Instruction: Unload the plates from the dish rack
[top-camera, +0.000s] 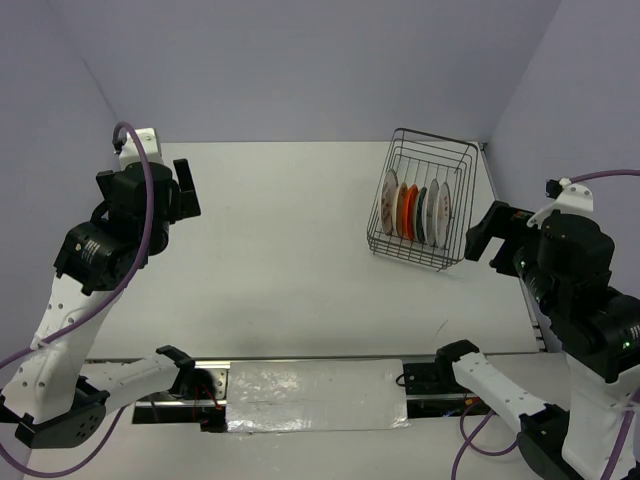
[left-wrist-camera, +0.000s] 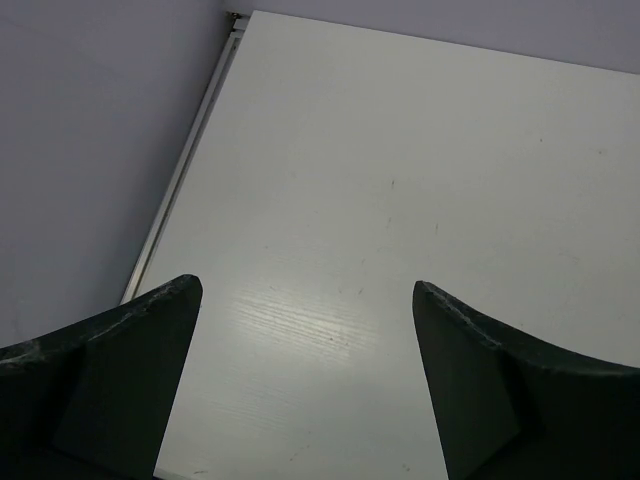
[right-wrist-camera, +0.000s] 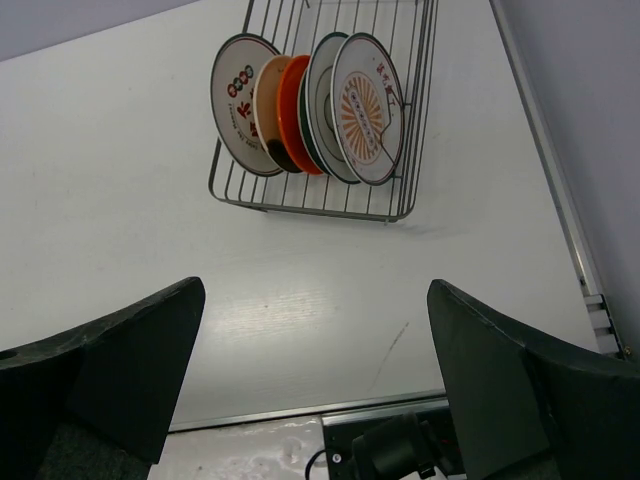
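Observation:
The sunburst plate at the end of the row has open rack beside it, so the robot's right gripper will move outward and then down onto its rim (top-camera: 445, 186) (right-wrist-camera: 365, 40).
The black wire dish rack (top-camera: 412, 258) stands at the table's far right, with several small plates (top-camera: 412, 211) upright on edge inside it. In the right wrist view the rack (right-wrist-camera: 300, 207) holds a white plate with red marks (right-wrist-camera: 240, 100), a cream one, an orange plate (right-wrist-camera: 296, 110), a dark-rimmed one and a plate with an orange sunburst (right-wrist-camera: 365, 110). My right gripper (top-camera: 482, 235) (right-wrist-camera: 315, 290) hangs open just right of the rack, nothing between its fingers. My left gripper (top-camera: 186, 188) (left-wrist-camera: 305, 288) stands open over bare table at the far left.
Purple walls close in the white table (top-camera: 290, 250) at the back and both sides. A foil-covered strip (top-camera: 315, 395) and black base mounts lie along the near edge between the arms. A metal rail (left-wrist-camera: 180, 170) runs along the table's left edge.

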